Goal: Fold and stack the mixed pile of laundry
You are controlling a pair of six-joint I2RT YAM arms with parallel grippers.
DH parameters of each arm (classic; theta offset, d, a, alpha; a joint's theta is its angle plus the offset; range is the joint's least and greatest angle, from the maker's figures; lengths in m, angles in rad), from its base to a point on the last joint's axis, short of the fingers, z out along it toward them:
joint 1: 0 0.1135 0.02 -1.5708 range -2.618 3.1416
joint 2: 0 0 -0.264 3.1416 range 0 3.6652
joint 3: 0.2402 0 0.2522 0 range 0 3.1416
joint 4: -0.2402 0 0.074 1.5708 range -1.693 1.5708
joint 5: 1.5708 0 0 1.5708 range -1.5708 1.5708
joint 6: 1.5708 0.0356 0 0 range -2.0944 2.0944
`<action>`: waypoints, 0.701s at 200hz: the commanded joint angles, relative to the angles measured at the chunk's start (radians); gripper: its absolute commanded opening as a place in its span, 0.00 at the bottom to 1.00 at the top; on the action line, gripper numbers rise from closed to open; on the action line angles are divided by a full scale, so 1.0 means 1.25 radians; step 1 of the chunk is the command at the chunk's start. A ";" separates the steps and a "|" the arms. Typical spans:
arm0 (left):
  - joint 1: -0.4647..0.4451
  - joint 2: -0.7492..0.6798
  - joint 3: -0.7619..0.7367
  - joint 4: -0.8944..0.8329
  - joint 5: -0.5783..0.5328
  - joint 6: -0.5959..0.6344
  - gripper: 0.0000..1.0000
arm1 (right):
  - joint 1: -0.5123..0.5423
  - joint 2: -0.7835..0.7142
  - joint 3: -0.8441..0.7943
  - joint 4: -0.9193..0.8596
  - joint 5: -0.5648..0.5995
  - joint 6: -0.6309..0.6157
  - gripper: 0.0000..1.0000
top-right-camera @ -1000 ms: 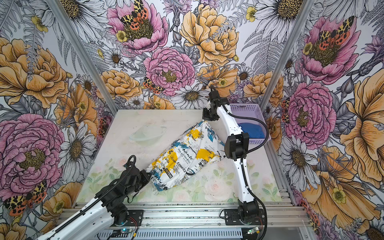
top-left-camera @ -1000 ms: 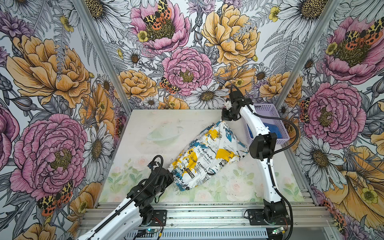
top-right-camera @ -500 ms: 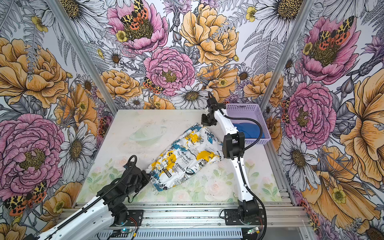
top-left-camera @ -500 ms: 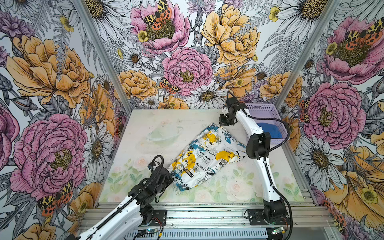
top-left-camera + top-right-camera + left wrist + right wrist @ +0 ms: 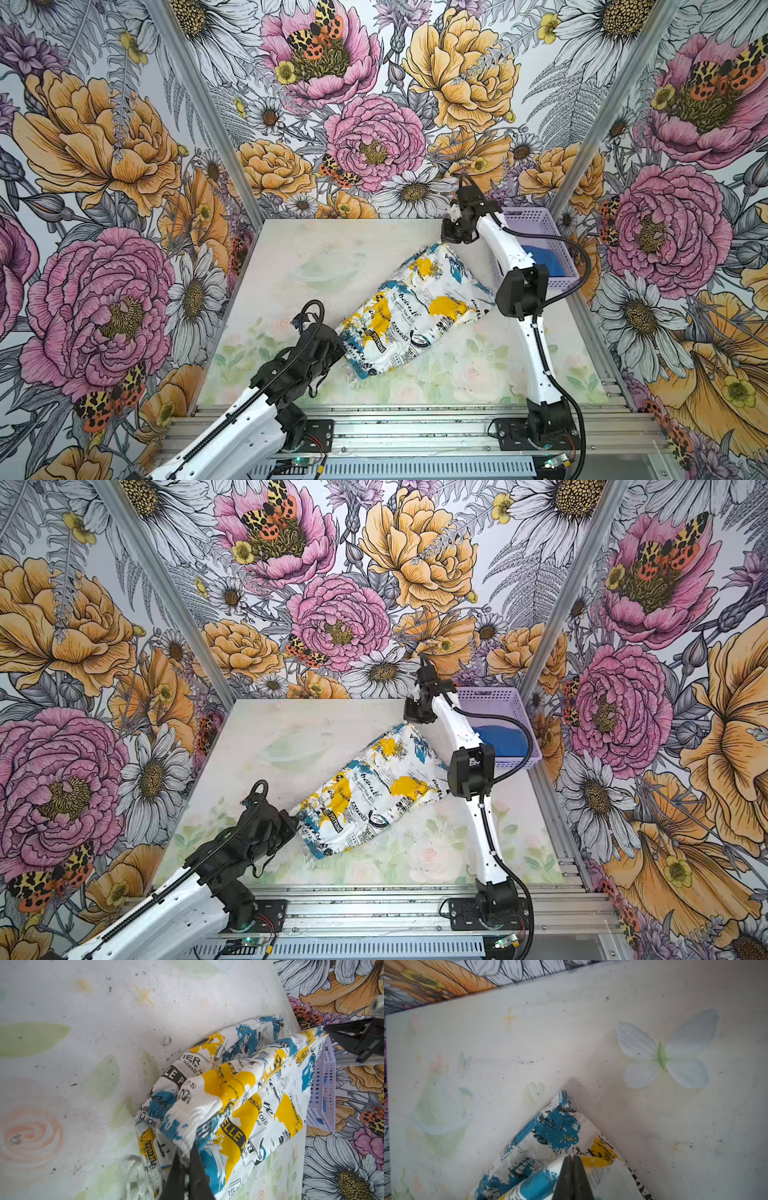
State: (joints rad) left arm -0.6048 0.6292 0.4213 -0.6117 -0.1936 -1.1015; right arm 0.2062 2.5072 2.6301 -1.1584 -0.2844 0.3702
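Note:
Next, my right gripper rises, then lowers the held corner toward the lower layer's blue corner and releases, since that lies below it on the tabletop.
The white garment with newspaper print and yellow and blue splashes stretches diagonally across the table, from near left to far right. My left gripper is shut on its gathered near end, beside a white drawstring. My right gripper is shut on the far corner of the same garment. The royal blue T-shirt lies in the basket, partly hidden by the right arm.
The lavender perforated basket stands at the far right corner, close behind the right arm. Flowered walls close off the back and both sides. A metal rail runs along the table's near edge.
My right gripper has shifted a little to the left with the garment's far corner, and its elbow followed. The left gripper has risen a little. Both stay shut.

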 commanded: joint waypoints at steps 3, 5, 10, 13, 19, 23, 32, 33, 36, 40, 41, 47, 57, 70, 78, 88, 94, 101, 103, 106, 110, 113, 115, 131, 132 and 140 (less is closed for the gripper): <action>0.028 0.013 0.004 -0.061 -0.024 0.026 0.00 | -0.020 -0.067 0.019 0.066 0.011 0.030 0.00; 0.030 0.013 0.002 -0.060 -0.022 0.026 0.00 | -0.021 -0.066 0.021 0.066 0.007 0.031 0.00; 0.034 0.013 -0.002 -0.056 -0.018 0.028 0.00 | -0.020 -0.064 0.027 0.066 0.000 0.036 0.00; 0.039 0.013 -0.004 -0.054 -0.018 0.029 0.00 | -0.019 -0.063 0.032 0.066 -0.005 0.038 0.00; 0.044 0.013 -0.009 -0.052 -0.018 0.031 0.00 | -0.019 -0.060 0.040 0.066 -0.011 0.042 0.00; 0.049 0.012 -0.010 -0.052 -0.006 0.032 0.00 | -0.019 -0.059 0.044 0.066 -0.013 0.046 0.00; 0.060 0.005 -0.015 -0.053 0.012 0.039 0.00 | -0.019 -0.058 0.051 0.068 -0.017 0.050 0.00; 0.063 0.005 -0.015 -0.054 0.014 0.040 0.00 | -0.019 -0.058 0.051 0.068 -0.018 0.051 0.00; 0.067 0.003 -0.016 -0.053 0.017 0.042 0.00 | -0.019 -0.058 0.054 0.069 -0.018 0.050 0.00; 0.076 0.000 -0.017 -0.055 0.022 0.047 0.00 | -0.019 -0.057 0.057 0.071 -0.018 0.050 0.00; 0.077 -0.001 -0.018 -0.055 0.024 0.047 0.00 | -0.019 -0.058 0.057 0.071 -0.017 0.050 0.00; 0.088 -0.006 -0.022 -0.054 0.031 0.053 0.00 | -0.019 -0.058 0.058 0.077 -0.018 0.050 0.00; 0.110 -0.008 -0.027 -0.052 0.043 0.061 0.00 | -0.019 -0.055 0.058 0.087 -0.021 0.052 0.00; 0.138 -0.007 -0.036 -0.042 0.064 0.077 0.00 | -0.018 -0.039 0.061 0.099 -0.022 0.056 0.00; 0.155 0.000 -0.044 -0.030 0.080 0.089 0.00 | -0.018 -0.027 0.062 0.106 -0.025 0.057 0.00; 0.176 0.014 -0.053 -0.014 0.102 0.101 0.00 | -0.015 -0.010 0.062 0.118 -0.029 0.058 0.00; 0.185 0.022 -0.057 -0.005 0.110 0.109 0.00 | -0.014 0.000 0.063 0.126 -0.027 0.059 0.00; 0.194 0.031 -0.059 0.002 0.116 0.117 0.00 | -0.010 0.013 0.062 0.136 -0.030 0.060 0.00; 0.196 0.034 -0.059 0.004 0.117 0.118 0.00 | -0.009 0.016 0.062 0.140 -0.032 0.061 0.00; 0.200 0.038 -0.060 0.006 0.118 0.121 0.00 | -0.008 0.022 0.063 0.147 -0.034 0.062 0.00; 0.202 0.043 -0.061 0.010 0.120 0.126 0.00 | -0.006 0.029 0.062 0.157 -0.036 0.063 0.00; 0.205 0.046 -0.062 0.013 0.121 0.129 0.00 | -0.004 0.033 0.063 0.163 -0.036 0.065 0.00; 0.207 0.049 -0.063 0.014 0.122 0.130 0.00 | -0.003 0.036 0.062 0.170 -0.036 0.066 0.00; 0.222 0.061 -0.072 0.029 0.126 0.141 0.00 | 0.006 0.062 0.063 0.220 -0.041 0.069 0.00; 0.223 0.062 -0.073 0.030 0.126 0.141 0.00 | 0.007 0.063 0.063 0.222 -0.040 0.070 0.00; 0.232 0.065 -0.080 0.040 0.130 0.142 0.00 | 0.011 0.076 0.063 0.245 -0.036 0.072 0.00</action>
State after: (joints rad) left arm -0.3500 0.6941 0.3626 -0.5190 -0.0326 -0.9680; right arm 0.2268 2.5500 2.6808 -1.0378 -0.3950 0.4427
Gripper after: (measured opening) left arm 0.058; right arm 0.044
